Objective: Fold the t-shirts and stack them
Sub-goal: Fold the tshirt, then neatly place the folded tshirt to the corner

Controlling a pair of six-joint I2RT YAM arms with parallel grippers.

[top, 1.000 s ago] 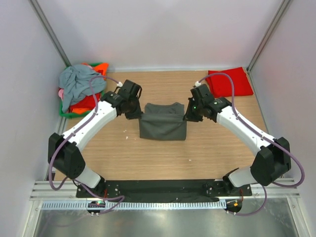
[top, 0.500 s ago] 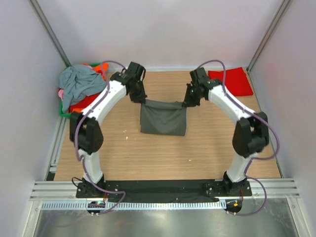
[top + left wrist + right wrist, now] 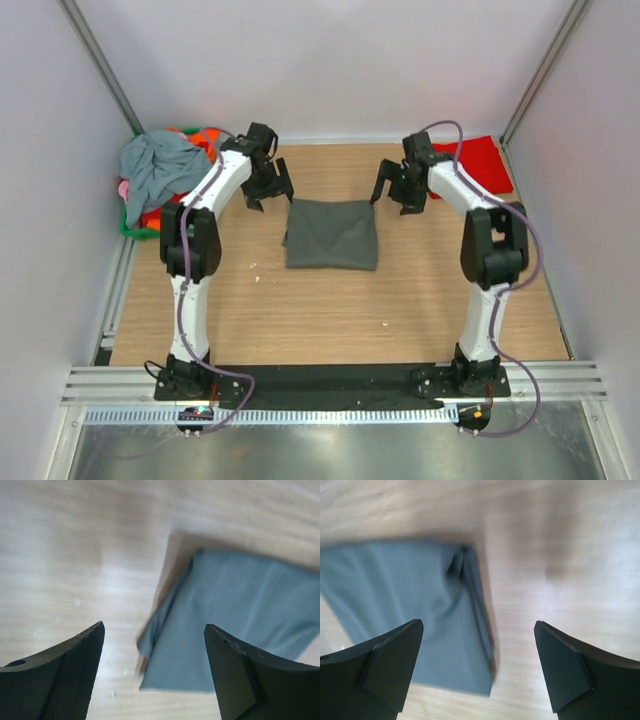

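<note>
The shirt's layered side edge (image 3: 371, 215) (image 3: 476, 597) is below and to the left in the top view. My right gripper will go down that way next, so its fingers are on both sides of the edge's layers.
A dark charcoal-grey t-shirt (image 3: 332, 233) lies folded into a flat rectangle in the middle of the wooden table. My left gripper (image 3: 270, 197) hovers open just beyond its far left corner, and my right gripper (image 3: 395, 198) hovers open beyond its far right corner. Neither touches the cloth. In the left wrist view the charcoal shirt (image 3: 235, 615) lies below and between the spread fingers of the left gripper (image 3: 152, 627). In the right wrist view the right gripper (image 3: 477, 625) is empty over the charcoal shirt's (image 3: 405, 595) edge. A folded red t-shirt (image 3: 485, 165) lies at the back right.
A green basket (image 3: 130, 228) stands at the back left, heaped with a crumpled blue-grey t-shirt (image 3: 155, 170) over orange (image 3: 205, 137), red (image 3: 165, 210) and pink (image 3: 123, 188) cloth. White walls and metal posts enclose the table's back and sides.
Both grippers held the charcoal shirt's far edge, carried it away from the bases and let go. They now stand open, and the shirt lies flat.
</note>
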